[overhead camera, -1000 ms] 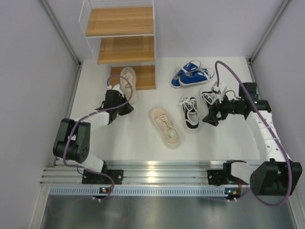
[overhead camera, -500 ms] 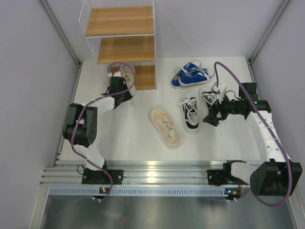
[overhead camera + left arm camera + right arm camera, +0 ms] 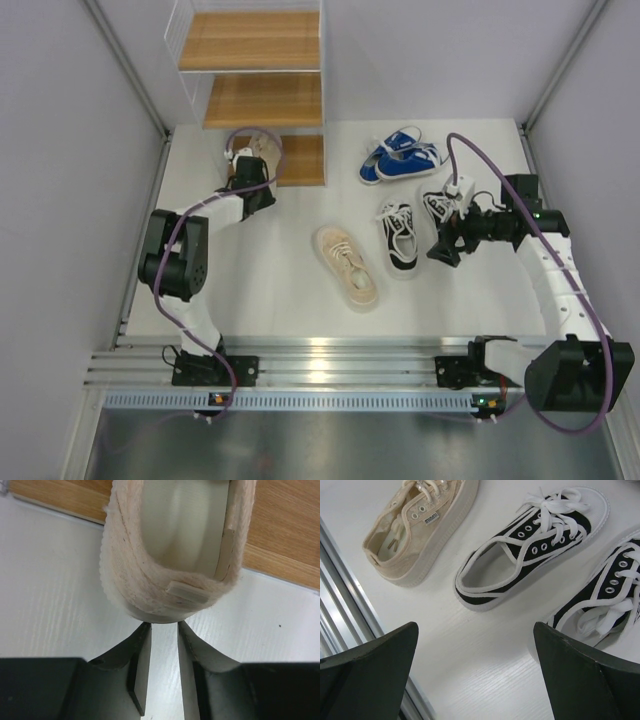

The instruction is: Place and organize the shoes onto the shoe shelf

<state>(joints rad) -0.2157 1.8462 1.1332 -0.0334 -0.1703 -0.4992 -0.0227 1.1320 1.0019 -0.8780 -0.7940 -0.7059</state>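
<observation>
My right gripper will next move past the black-and-white shoes and then go down onto the side of the beige shoe in the middle of the table.
One beige shoe (image 3: 266, 157) lies with its toe on the bottom board of the shoe shelf (image 3: 306, 160), heel toward me. My left gripper (image 3: 250, 180) sits right behind that heel (image 3: 170, 555). Its jaws are almost together with nothing between them, and the tips (image 3: 164, 628) touch the sole. The other beige shoe (image 3: 346, 265) lies mid-table. Two black-and-white shoes (image 3: 398, 235) (image 3: 438, 205) lie to the right of it. My right gripper (image 3: 446, 246) is wide open and empty (image 3: 475, 630) high above the table beside them (image 3: 530, 545). The blue pair (image 3: 402, 155) lies behind.
The shelf's middle board (image 3: 265, 100) and top board (image 3: 250, 40) stand at the back left against the wall. Grey walls close in on both sides. A metal rail (image 3: 330, 360) runs along the near edge, also showing in the right wrist view (image 3: 340, 580).
My left gripper has moved away from me toward the shelf, and the beige shoe in front of it has slid farther onto the bottom board. The right arm has barely moved.
</observation>
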